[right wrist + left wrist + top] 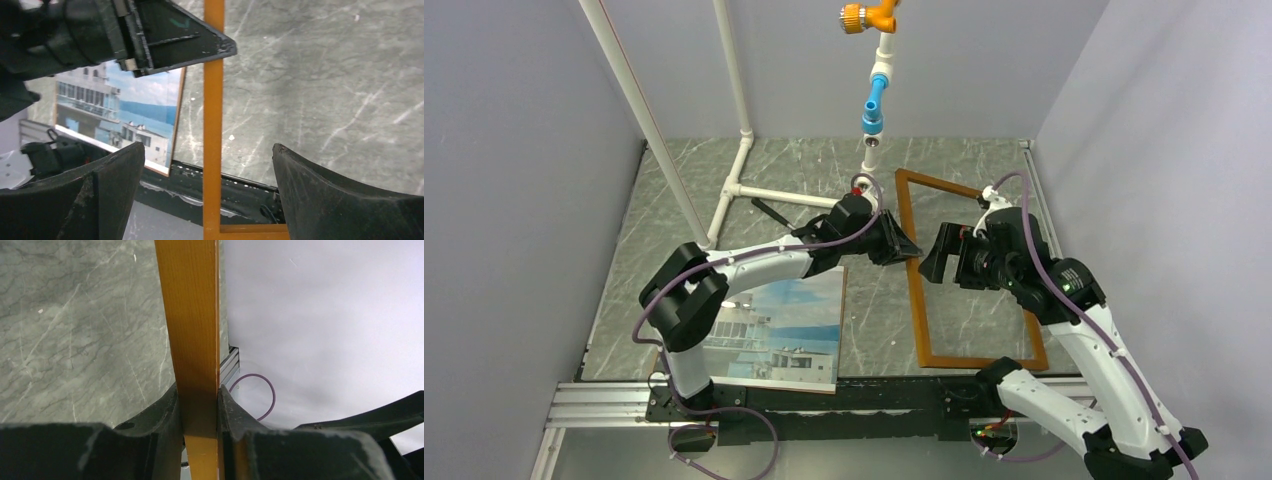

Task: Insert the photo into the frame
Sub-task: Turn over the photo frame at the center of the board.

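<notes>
Because my left gripper leaves the bar's near part bare, I should move my right gripper to the left in the top view and down around it, closing.
The frame (pixel 911 300), thin orange-brown wood, is right of centre on the marble table. My left gripper (pixel 907 247) is shut on its left rail; in the left wrist view the rail (pixel 192 330) is pinched between both fingers of the gripper (pixel 200 410). My right gripper (pixel 936 262) is open and empty just right of that rail, over the frame's opening. In the right wrist view the rail (pixel 213 125) runs between the spread fingers of the gripper (pixel 208 146). The photo (pixel 779 330) lies face up at the front left, and also shows in the right wrist view (pixel 125 105).
A thin brown edge (pixel 842 300) shows along the photo's right side. A white pipe stand (pixel 734 185) and a small black object (pixel 769 212) are at the back left. An orange and blue nozzle (pixel 874 100) hangs above the back. An aluminium rail (pixel 604 400) runs along the front edge.
</notes>
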